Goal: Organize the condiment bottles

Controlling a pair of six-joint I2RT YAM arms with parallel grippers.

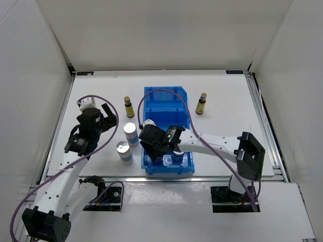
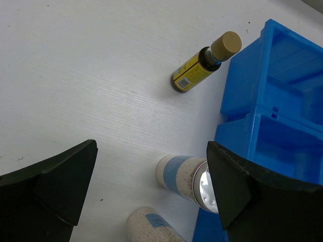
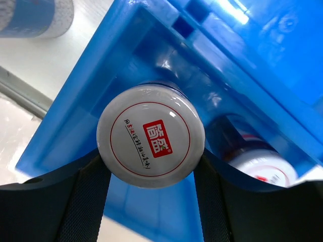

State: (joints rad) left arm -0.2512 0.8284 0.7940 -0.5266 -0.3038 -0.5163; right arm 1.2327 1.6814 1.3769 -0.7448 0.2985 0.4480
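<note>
Clear blue floor shows beside the second jar. I should lower my right gripper into the bin's near section (image 1: 158, 162) (image 3: 159, 73) and let go of the jar there.
My right gripper (image 1: 168, 150) reaches into the near compartment of the blue bin (image 1: 166, 92). In the right wrist view it (image 3: 150, 169) is shut on a jar with a white round lid bearing a red logo (image 3: 150, 143). A second such jar (image 3: 262, 169) stands beside it in the same compartment. Two white-and-blue jars with silver lids (image 1: 130, 132) (image 1: 123, 150) stand on the table left of the bin. My left gripper (image 1: 107, 115) is open above the table; the nearer jar (image 2: 184, 176) stands below and to the side, untouched. Two brown bottles with gold caps (image 1: 128, 106) (image 1: 201, 103) stand on either side of the bin.
The bin's middle and far compartments look empty (image 2: 298, 75). A purple cable arches over the bin (image 1: 171, 93). White walls enclose the table on three sides. The table's front edge runs just below the bin (image 1: 151, 177).
</note>
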